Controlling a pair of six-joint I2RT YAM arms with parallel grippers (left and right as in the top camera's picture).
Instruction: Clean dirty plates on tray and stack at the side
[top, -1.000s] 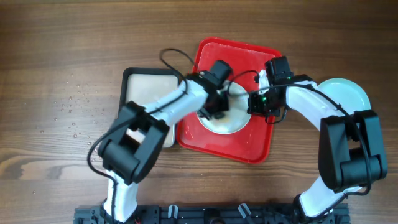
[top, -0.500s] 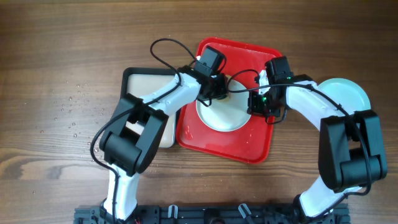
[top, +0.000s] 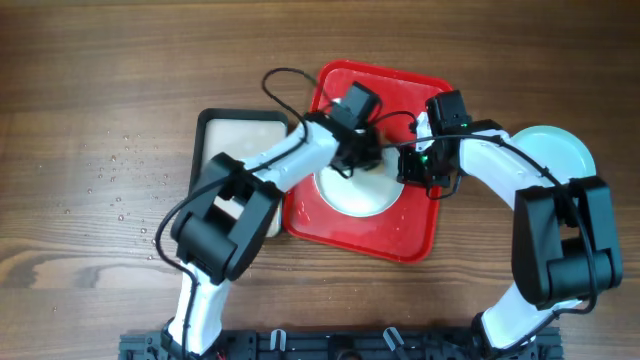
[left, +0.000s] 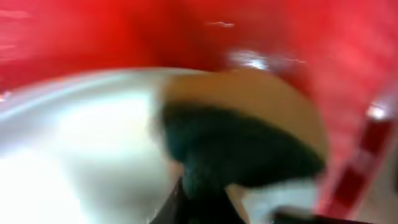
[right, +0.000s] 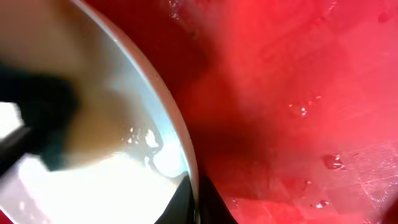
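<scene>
I should lift my left gripper off the plate and move it to its left in the overhead view, toward the basin's milky water (top: 236, 138). Then I should lower it and let go of the sponge.
A pale plate (top: 355, 200) lies on the red tray (top: 400, 235). My left gripper (top: 352, 160) is over the plate's far part, shut on a tan sponge with a dark green pad (left: 242, 143) that presses on the plate (left: 87, 137); that view is blurred. My right gripper (top: 405, 165) is shut on the plate's right rim; its fingertips (right: 194, 202) pinch the thin edge, and the plate's wet inside (right: 112, 149) and the tray floor (right: 298, 93) show on either side. A pale blue plate (top: 555, 150) lies on the table to the right of the tray, partly under my right arm.
A black-rimmed basin with milky water (top: 240, 135) stands left of the tray, partly hidden by my left arm. Water drops (top: 115, 185) lie on the wooden table further left. The tray floor is wet.
My left gripper with the sponge has moved a little over the plate, from near its centre toward the far side and then to the right. My right gripper has kept its hold on the rim.
</scene>
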